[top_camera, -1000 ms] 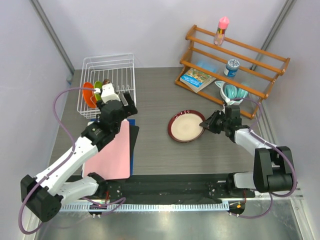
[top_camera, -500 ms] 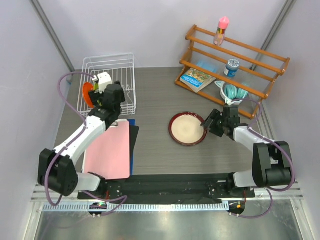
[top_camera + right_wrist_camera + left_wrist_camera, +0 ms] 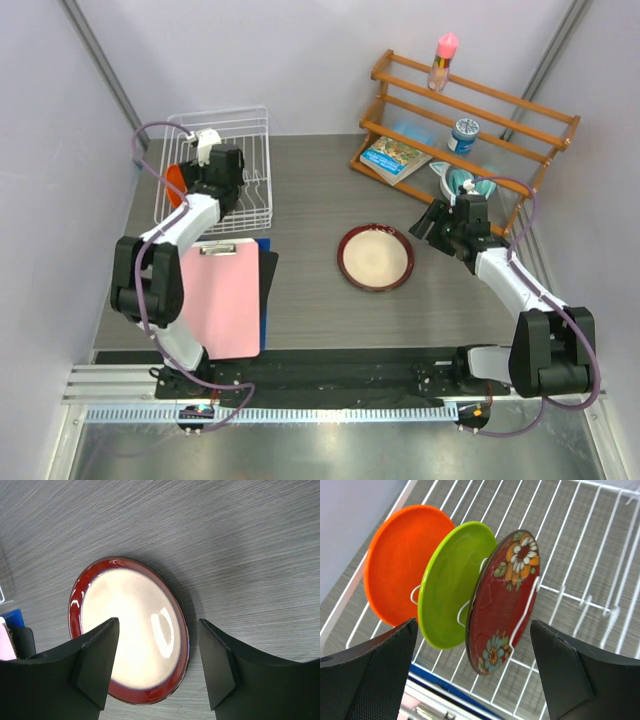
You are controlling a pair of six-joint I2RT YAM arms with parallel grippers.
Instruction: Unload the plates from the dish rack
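Note:
I should next lower my left gripper onto the dark red plate's upper rim (image 3: 474, 602) and close there, because that rim stands below the gripper, between its open fingers.
The white wire dish rack (image 3: 250, 135) stands at the back left. The left wrist view shows three plates upright between its prongs (image 3: 580, 555): orange (image 3: 395, 565), lime green (image 3: 452, 580) and dark red with flowers (image 3: 507, 600). My left gripper (image 3: 208, 180) hangs over them, open (image 3: 475, 680), its fingers wide on either side of the plates and touching none. The cream plate with the maroon rim (image 3: 375, 256) lies flat on the table. My right gripper (image 3: 435, 225) hovers just right of it, open and empty (image 3: 157, 665), above that plate (image 3: 127, 630).
A pink clipboard (image 3: 222, 295) lies in front of the rack, on top of a blue board (image 3: 262, 245). At the back right a wooden shelf (image 3: 470, 110) carries a pink-capped bottle (image 3: 444, 60), a can (image 3: 463, 135), a booklet (image 3: 396, 157) and a teal bowl (image 3: 462, 182).
My right gripper has opened, let go of the cream plate and drawn back to the right. My left arm has swung from above the front edge of the rack to further back and left above it.

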